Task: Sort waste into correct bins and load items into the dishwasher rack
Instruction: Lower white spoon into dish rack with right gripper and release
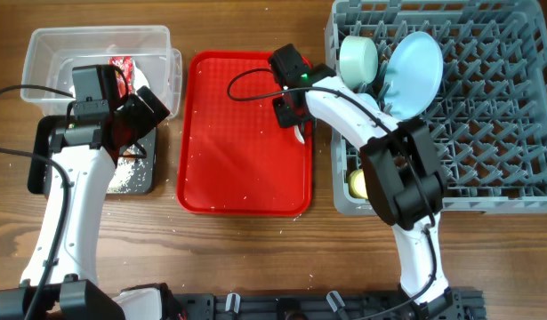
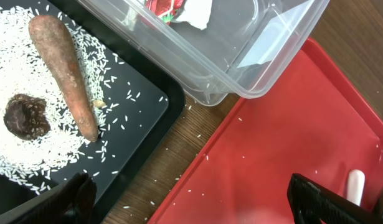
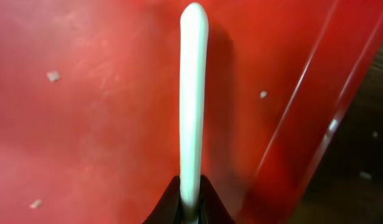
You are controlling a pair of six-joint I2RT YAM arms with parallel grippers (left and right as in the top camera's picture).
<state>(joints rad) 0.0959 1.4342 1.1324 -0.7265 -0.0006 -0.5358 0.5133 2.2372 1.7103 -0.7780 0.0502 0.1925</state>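
The right gripper lifts and carries the spoon [image 3: 192, 93] over the rack's empty wires beside the pale blue plate next, then lowers it there and releases it.
My right gripper [image 1: 295, 114] is shut on the handle of the white plastic spoon [image 3: 192, 93], close above the red tray's right side; the spoon's end shows below it [image 1: 300, 136]. My left gripper [image 2: 191, 205] is open and empty over the gap between the black tray [image 2: 138, 106] and the red tray. In the black tray lie rice grains [image 2: 17, 140], an orange-brown carrot [image 2: 66, 71] and a small brown lump [image 2: 26, 117]. The clear tub [image 1: 51, 49] holds the red-and-white wrapper [image 2: 179, 9]. The grey rack [image 1: 495, 116] holds a pale blue plate [image 1: 414, 76], a mint bowl [image 1: 357, 58] and a yellow cup [image 1: 356, 184].
The flat red tray [image 1: 237, 133] lies between the bins and the rack, with a few stray rice grains on it. More grains lie on the wooden table [image 2: 172, 149] beside the black tray. My right arm reaches across the rack's left edge.
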